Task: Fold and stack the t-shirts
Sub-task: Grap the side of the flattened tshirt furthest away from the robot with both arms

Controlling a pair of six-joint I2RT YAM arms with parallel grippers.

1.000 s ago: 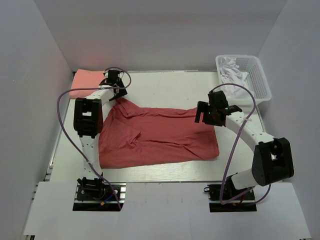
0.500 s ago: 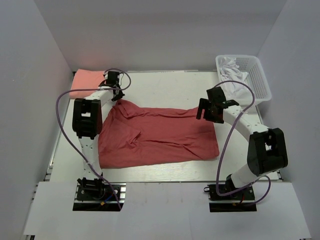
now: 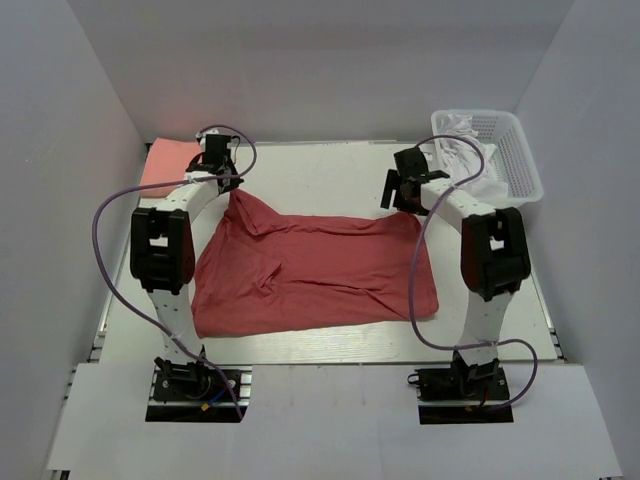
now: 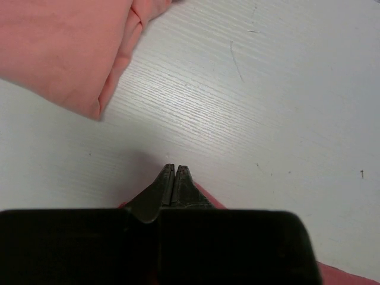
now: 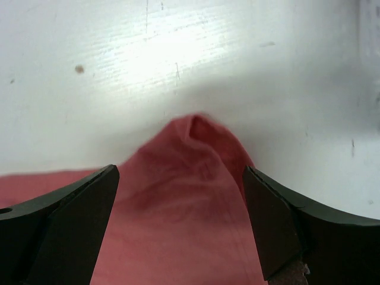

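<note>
Next, my left gripper needs to draw the pinched peak back over the still-flat cloth and release it there, since the red shirt's near corner lies back from the gripper.
The brick-red t-shirt lies spread flat in the middle of the table. Its back left corner is drawn up into a peak at my left gripper. In the left wrist view that gripper is shut, with red cloth showing just under its fingers. The salmon-pink t-shirt lies folded at the back left, just beyond that gripper. My right gripper hangs open over the red shirt's back right corner, which peaks between the fingers without touching them.
A white plastic basket holding white cloth stands at the back right corner. Purple cables loop off both arms. White walls close in the table on the left, back and right.
My left gripper has shut on the red shirt's back left corner and shifted slightly back and left. The right arm has swung back and left over the back right corner, still open.
</note>
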